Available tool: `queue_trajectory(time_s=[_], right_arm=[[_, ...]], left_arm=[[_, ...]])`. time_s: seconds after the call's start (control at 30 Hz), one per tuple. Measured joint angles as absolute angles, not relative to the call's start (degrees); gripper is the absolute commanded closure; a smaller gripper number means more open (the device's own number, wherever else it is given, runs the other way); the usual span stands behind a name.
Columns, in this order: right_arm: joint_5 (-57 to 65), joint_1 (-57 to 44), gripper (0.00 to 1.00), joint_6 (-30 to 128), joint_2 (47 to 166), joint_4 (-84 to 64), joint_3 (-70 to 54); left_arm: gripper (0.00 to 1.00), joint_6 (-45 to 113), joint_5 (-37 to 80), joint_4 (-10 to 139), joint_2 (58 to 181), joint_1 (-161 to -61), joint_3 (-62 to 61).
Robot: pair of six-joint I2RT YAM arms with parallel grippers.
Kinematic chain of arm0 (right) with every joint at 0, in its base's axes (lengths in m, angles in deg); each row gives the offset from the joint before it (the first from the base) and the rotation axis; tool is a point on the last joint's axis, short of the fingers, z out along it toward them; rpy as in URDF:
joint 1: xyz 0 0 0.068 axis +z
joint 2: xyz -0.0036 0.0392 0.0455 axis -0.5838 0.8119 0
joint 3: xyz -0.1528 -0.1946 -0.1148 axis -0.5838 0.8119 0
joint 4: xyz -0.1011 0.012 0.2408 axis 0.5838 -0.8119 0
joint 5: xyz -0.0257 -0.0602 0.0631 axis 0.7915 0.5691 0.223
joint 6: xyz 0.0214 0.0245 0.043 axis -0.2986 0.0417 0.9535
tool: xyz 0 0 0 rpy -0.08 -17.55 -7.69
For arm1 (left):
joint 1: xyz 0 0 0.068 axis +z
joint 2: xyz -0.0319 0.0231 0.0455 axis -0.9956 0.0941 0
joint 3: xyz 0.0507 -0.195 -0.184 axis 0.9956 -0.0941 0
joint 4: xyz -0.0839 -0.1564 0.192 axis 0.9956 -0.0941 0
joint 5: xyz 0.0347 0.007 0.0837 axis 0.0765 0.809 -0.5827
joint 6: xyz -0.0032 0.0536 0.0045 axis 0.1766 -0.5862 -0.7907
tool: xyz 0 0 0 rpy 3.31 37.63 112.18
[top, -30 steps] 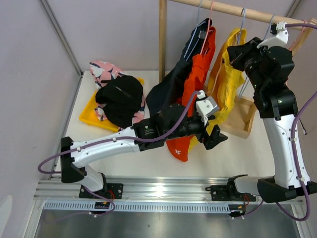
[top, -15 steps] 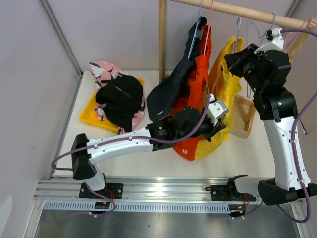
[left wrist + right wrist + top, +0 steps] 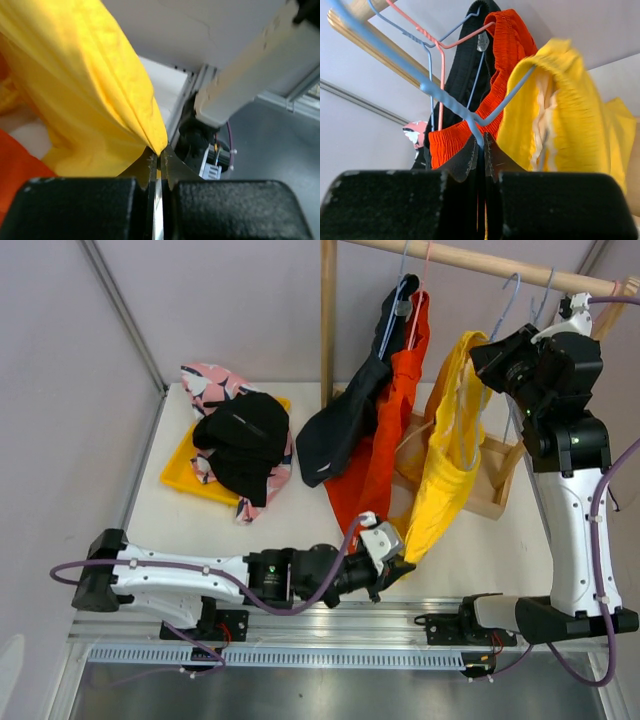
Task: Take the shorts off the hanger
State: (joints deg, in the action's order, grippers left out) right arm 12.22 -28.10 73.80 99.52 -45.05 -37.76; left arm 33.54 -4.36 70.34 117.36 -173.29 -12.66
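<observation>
My right gripper should move gently outward toward the wooden bar (image 3: 516, 266) and open to free the neck of the blue hanger only once its hook is over that bar, because the hanger is still off the bar.
The yellow shorts (image 3: 445, 455) hang from a blue hanger (image 3: 512, 282) and stretch down toward the table's near edge. My left gripper (image 3: 400, 562) is low at that edge, shut on their bottom hem. In the left wrist view the yellow shorts (image 3: 100, 90) taper into the closed left gripper (image 3: 160, 159). My right gripper (image 3: 484, 348) is up by the rail; in the right wrist view this right gripper (image 3: 481, 142) is shut on the blue hanger (image 3: 465, 112), with the yellow shorts' waistband (image 3: 580, 125) draped over it. Orange-red shorts (image 3: 378, 455) and dark grey shorts (image 3: 340, 425) hang beside them.
A yellow tray (image 3: 178, 468) at the back left holds black shorts (image 3: 245, 440) and pink printed shorts (image 3: 208, 383). A wooden post (image 3: 327, 320) and rail (image 3: 470, 260) carry the hangers. The rack's wooden base (image 3: 492, 495) lies behind the yellow shorts.
My left gripper closed on the yellow shorts' hem and drew back to the near edge, pulling the cloth out long. My right gripper shifted slightly right with the hanger.
</observation>
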Motion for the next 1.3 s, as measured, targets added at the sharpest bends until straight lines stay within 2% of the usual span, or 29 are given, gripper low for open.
queue_trajectory(time_s=[0.17, 0.33, 0.47, 0.6, 0.77, 0.83, 0.97, 1.17, 1.3], right_arm=[[10.1, -28.9, 1.0, 75.1, 101.0, -47.9, -39.4], [7.9, -29.5, 1.0, 77.1, 100.8, -49.1, -39.2], [5.5, -29.8, 1.0, 79.7, 96.3, -48.9, -34.8], [3.0, -30.0, 1.0, 82.3, 88.4, -53.8, -30.7], [0.3, -30.0, 1.0, 84.1, 80.1, -59.5, -29.1], [0.0, -30.0, 1.0, 83.9, 78.6, -61.2, -29.9], [1.0, -30.0, 1.0, 82.9, 82.2, -62.0, -35.3], [4.6, -30.2, 1.0, 80.8, 97.4, -59.2, -47.8], [7.2, -31.8, 1.0, 80.1, 106.9, -55.7, -51.9]], left_arm=[[1.0, 36.8, -7.7, 71.2, 119.7, -175.2, -18.3], [1.0, 37.7, -10.5, 70.3, 122.6, -175.1, -17.1], [1.0, 37.6, -10.8, 65.7, 127.8, -171.7, -7.7], [1.0, 36.6, -11.2, 61.0, 133.8, -164.3, 4.7], [1.0, 35.4, -11.5, 53.6, 141.5, -155.3, 22.0], [1.0, 35.1, -11.5, 51.9, 142.4, -153.6, 24.8], [1.0, 35.4, -11.5, 50.9, 139.6, -155.1, 21.7], [1.0, 38.2, -14.7, 49.7, 125.7, -166.9, 1.1], [1.0, 42.7, -17.4, 48.0, 115.1, -175.7, -10.9]])
